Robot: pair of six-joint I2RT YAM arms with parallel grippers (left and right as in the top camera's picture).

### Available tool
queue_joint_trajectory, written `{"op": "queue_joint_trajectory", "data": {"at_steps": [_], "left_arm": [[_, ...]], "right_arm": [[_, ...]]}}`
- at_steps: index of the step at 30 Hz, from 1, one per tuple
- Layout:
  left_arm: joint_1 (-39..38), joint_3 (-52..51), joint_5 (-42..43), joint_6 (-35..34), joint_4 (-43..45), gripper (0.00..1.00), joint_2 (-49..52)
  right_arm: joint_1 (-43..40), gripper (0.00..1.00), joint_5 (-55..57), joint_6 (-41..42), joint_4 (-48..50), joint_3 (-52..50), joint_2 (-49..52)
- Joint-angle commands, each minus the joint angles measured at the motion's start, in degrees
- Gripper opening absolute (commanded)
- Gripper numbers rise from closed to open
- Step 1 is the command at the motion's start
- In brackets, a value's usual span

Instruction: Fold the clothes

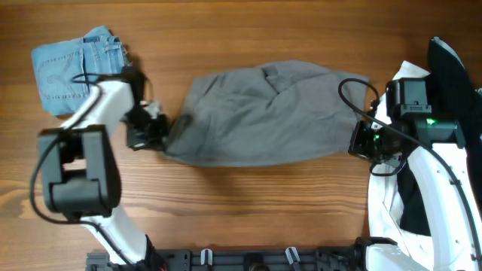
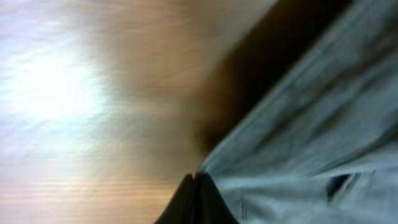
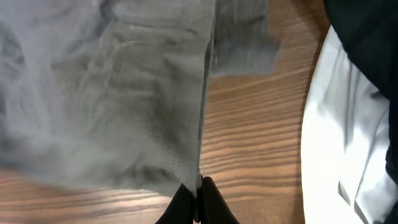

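The robot will next swing its right gripper up, then down a little to the left of where it is now in the overhead view, and let go of the rumpled shorts to spread them.
The clothes lie on the wooden table. The large mid-grey pair of shorts [image 1: 263, 113] is spread rumpled across the middle. My left gripper [image 1: 162, 129] is at its left edge. In the blurred left wrist view its fingertips [image 2: 196, 177] are pressed together right at the grey cloth's [image 2: 311, 124] edge, shut on it. At the grey shorts' right end my right gripper [image 1: 355, 141] is shut on a corner of the fabric. The right wrist view shows the grey cloth [image 3: 112, 93] pinched between its black fingers [image 3: 200, 182].
Folded light-blue denim shorts [image 1: 71, 68] sit at the back left, just behind the left arm. White [image 1: 407, 75] and black [image 1: 456, 75] garments lie at the right edge under the right arm; the white one [image 3: 348, 124] lies close beside the right gripper. Bare wood [image 1: 248, 203] runs along the front.
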Motion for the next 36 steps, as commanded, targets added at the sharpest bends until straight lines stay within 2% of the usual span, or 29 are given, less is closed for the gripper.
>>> {"op": "queue_joint_trajectory", "data": {"at_steps": [1, 5, 8, 10, 11, 12, 13, 14, 15, 20, 23, 28, 29, 32, 33, 36], "left_arm": [[12.4, 3.7, -1.4, -3.0, -4.4, 0.04, -8.4], [22.2, 3.7, 2.0, -3.3, -7.3, 0.04, -16.8], [22.8, 3.7, 7.0, -1.6, -8.3, 0.04, -21.1], [20.3, 3.7, 10.4, 1.9, -7.9, 0.04, -23.6], [18.8, 3.7, 10.3, 1.8, -8.0, 0.15, -24.0], [16.2, 3.3, 10.3, 1.8, -8.5, 0.4, -24.0], [14.2, 2.0, 10.3, 1.2, -7.7, 0.55, -23.8], [11.8, -1.0, 10.3, -0.5, -5.6, 0.61, -23.5], [10.3, -3.4, 10.3, -1.7, -3.6, 0.62, -23.3], [3.1, -19.2, 12.6, -7.7, 10.7, 0.64, -21.8], [1.6, -25.5, 12.1, -12.2, 18.9, 0.61, -19.0], [1.6, -26.8, 10.7, -12.3, 22.9, 0.55, -12.3], [1.6, -26.8, 10.8, -12.4, 25.0, 0.48, -10.9], [1.6, -26.8, 12.9, -12.3, 28.4, 0.09, -9.6], [1.6, -26.7, 13.4, -12.3, 28.4, 0.04, -9.7], [2.5, -23.5, 13.5, -8.5, 22.6, 0.04, -11.1]], "right_arm": [[-0.1, 0.04, 2.2, 2.5, -4.0, 0.5, -1.1], [-0.1, 0.04, 1.9, 5.0, -9.0, 0.5, -1.1], [-0.1, 0.04, -4.3, -2.5, -7.5, 0.5, -1.1], [-0.1, 0.04, -6.6, -3.9, -4.0, 0.5, -1.1], [-0.1, 0.04, -6.8, -3.8, -3.1, 0.5, -1.1], [-0.1, 0.04, -7.0, -3.5, -1.7, 0.5, -1.1], [-0.1, 0.04, -7.0, -3.3, -1.3, 0.5, -1.1], [-0.1, 0.04, -7.0, -2.9, -0.8, 0.5, -1.1], [-0.1, 0.04, -7.0, -2.8, -0.6, 0.5, -1.1], [-0.1, 0.04, -7.0, -3.2, 0.2, 0.5, -1.1], [-0.1, 0.04, -7.0, -3.2, 1.2, 0.5, -1.1], [-0.1, 0.04, -7.0, -3.6, 1.5, 0.5, -1.1], [-0.1, 0.04, -7.0, -3.6, 1.7, 0.5, -1.1], [-0.1, 0.05, -6.9, -3.7, 2.1, 0.5, -1.1], [-0.1, 0.04, -6.7, -4.0, 2.3, 0.5, -1.1], [-0.1, 0.04, -1.1, -3.8, 1.9, 1.8, -1.1]]}}
